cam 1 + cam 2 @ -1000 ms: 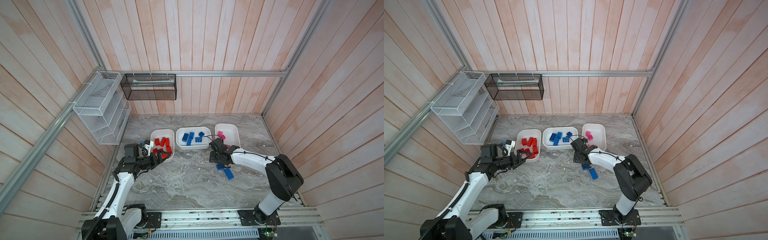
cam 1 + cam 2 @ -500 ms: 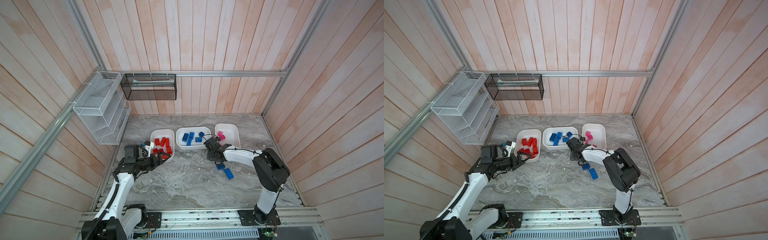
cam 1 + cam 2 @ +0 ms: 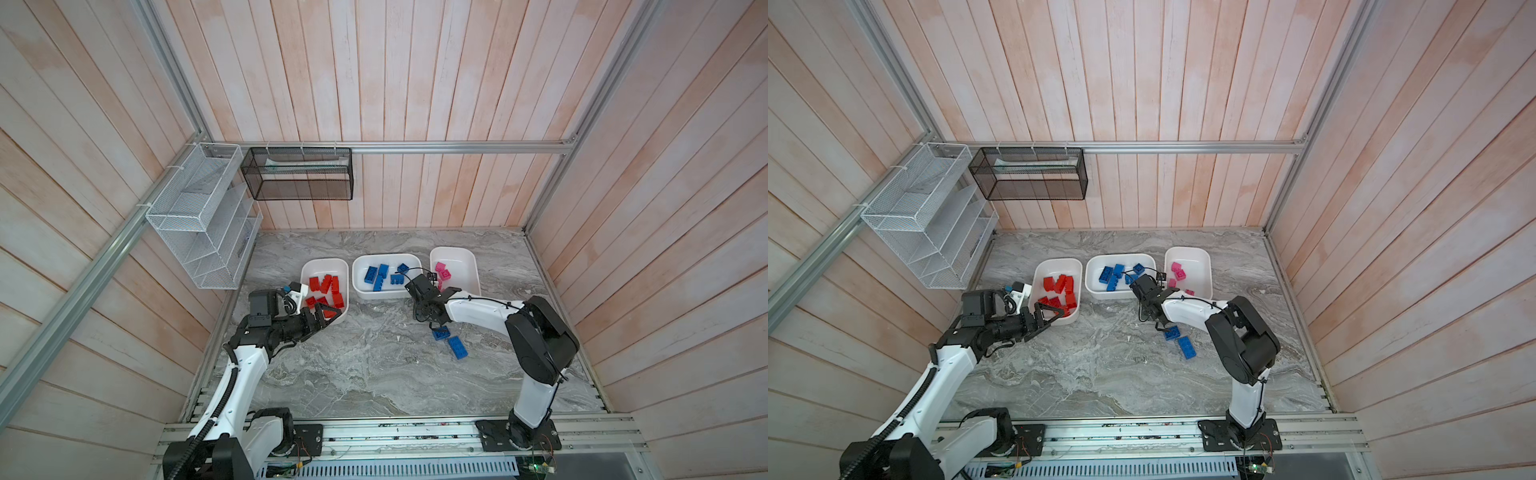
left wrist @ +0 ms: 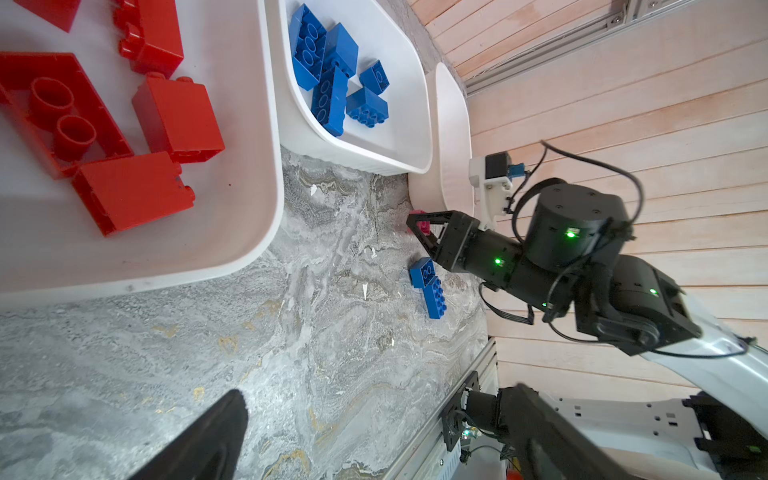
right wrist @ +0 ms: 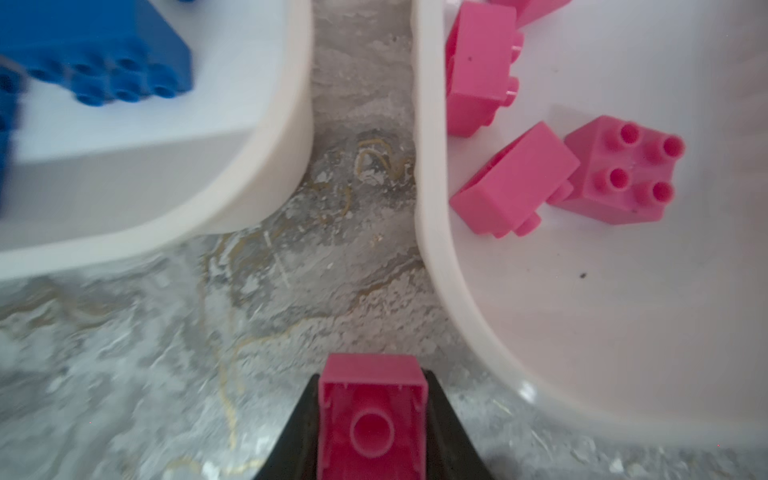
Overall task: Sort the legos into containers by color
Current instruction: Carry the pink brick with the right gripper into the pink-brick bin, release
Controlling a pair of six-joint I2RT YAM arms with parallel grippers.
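Note:
I next lift my right gripper outward past the rim of the white container with the pink legos, above its bottom, and release the pink lego with the matching legos inside.
Three white containers stand in a row: the left one holds red legos, the middle one blue legos, the right one pink legos. My right gripper points down at the table just in front of the gap between the blue and pink containers. It is shut on a pink lego, hollow side toward the camera. Two blue legos lie on the table close by. My left gripper hangs open and empty over the red container's front corner.
A white wire rack hangs on the left wall and a black mesh basket on the back wall. The marble table spreads out in front of the containers. The right arm's elbow stands above the table's right side.
My right gripper has closed on the pink lego, and the right arm's elbow has swung left. The left arm has not moved.

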